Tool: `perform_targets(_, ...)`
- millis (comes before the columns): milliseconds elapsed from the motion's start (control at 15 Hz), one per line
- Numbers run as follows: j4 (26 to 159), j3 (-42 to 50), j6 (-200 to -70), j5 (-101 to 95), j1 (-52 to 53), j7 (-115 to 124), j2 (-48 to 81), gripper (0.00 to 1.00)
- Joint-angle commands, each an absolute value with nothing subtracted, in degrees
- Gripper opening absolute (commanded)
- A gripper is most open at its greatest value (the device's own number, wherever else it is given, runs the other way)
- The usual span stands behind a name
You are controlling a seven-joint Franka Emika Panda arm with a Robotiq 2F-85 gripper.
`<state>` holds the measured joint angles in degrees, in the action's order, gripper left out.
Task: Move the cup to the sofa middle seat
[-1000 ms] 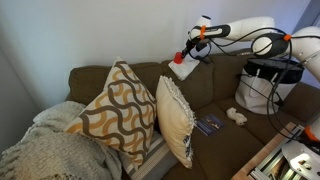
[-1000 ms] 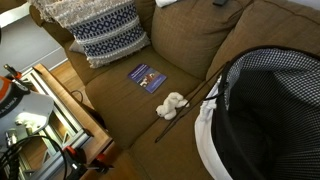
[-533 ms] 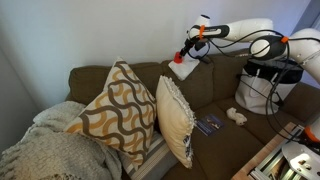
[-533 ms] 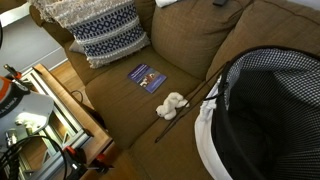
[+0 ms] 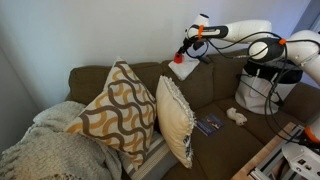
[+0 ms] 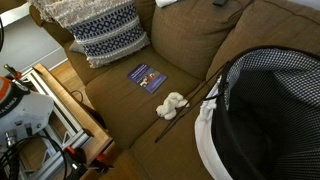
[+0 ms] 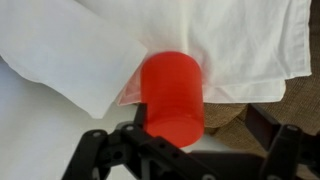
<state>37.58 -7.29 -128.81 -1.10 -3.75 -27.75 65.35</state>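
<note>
My gripper eases slightly to the left in the wrist view next and closes around the red cup. The cup stands between the spread fingers, toward that side.
The cup point(image 7: 172, 95) is red plastic and stands on a white cloth point(image 7: 240, 45) draped over the top of the sofa's backrest. In an exterior view the cup point(image 5: 179, 59) is a small red spot above the cloth point(image 5: 184, 71). My gripper point(image 7: 190, 142) is open, its dark fingers point(image 7: 95, 148) spread wide to both sides of the cup, which is nearer the left finger. In an exterior view the gripper point(image 5: 186, 50) hangs at the backrest top. The sofa middle seat point(image 5: 215, 112) lies below it, brown and seen again in an exterior view as the seat point(image 6: 125, 100).
A blue booklet point(image 6: 148, 77) and a small white crumpled thing point(image 6: 172, 104) lie on the seat beside a thin stick. A checked laundry basket point(image 6: 265, 110) fills one end of the sofa. Patterned cushions point(image 5: 120, 110) lean at the other end, by a knitted blanket point(image 5: 45, 150).
The jaws are open around the cup. The arm has stayed at the top of the backrest with only a slight shift. Nothing on the seat has moved.
</note>
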Motion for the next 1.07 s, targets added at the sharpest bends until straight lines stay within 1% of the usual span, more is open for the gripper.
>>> perform_targets(0,33.25,-4.91,-131.71,-2.81,-2.73,-25.38,68.77,1.00)
perform_targets(133,32.58,-3.36,-134.24,-3.19,-2.23,-22.92,69.58,1.00)
perform_targets(400,31.94,-3.14,-135.59,-1.96,-2.16,-21.72,70.90,1.00)
perform_targets(467,31.79,-3.20,-135.43,-1.91,-2.09,-21.49,71.07,0.98)
perform_targets(533,31.65,-3.06,-135.17,-2.03,-1.98,-20.99,71.21,0.75)
perform_targets(667,31.68,-2.89,-134.91,-2.15,-1.79,-20.05,71.06,0.70)
perform_targets(733,31.82,-2.71,-134.92,-2.22,-1.61,-19.22,70.76,0.63)
perform_targets(800,31.93,-2.53,-134.74,-2.24,-1.48,-18.52,70.51,0.53)
perform_targets(867,32.02,-2.17,-134.73,-2.47,-1.25,-17.86,70.26,0.45)
perform_targets(933,32.16,-2.13,-134.35,-2.40,-1.07,-17.56,69.83,0.43)
perform_targets(1000,32.26,-2.22,-133.98,-2.29,-0.77,-17.40,69.22,0.43)
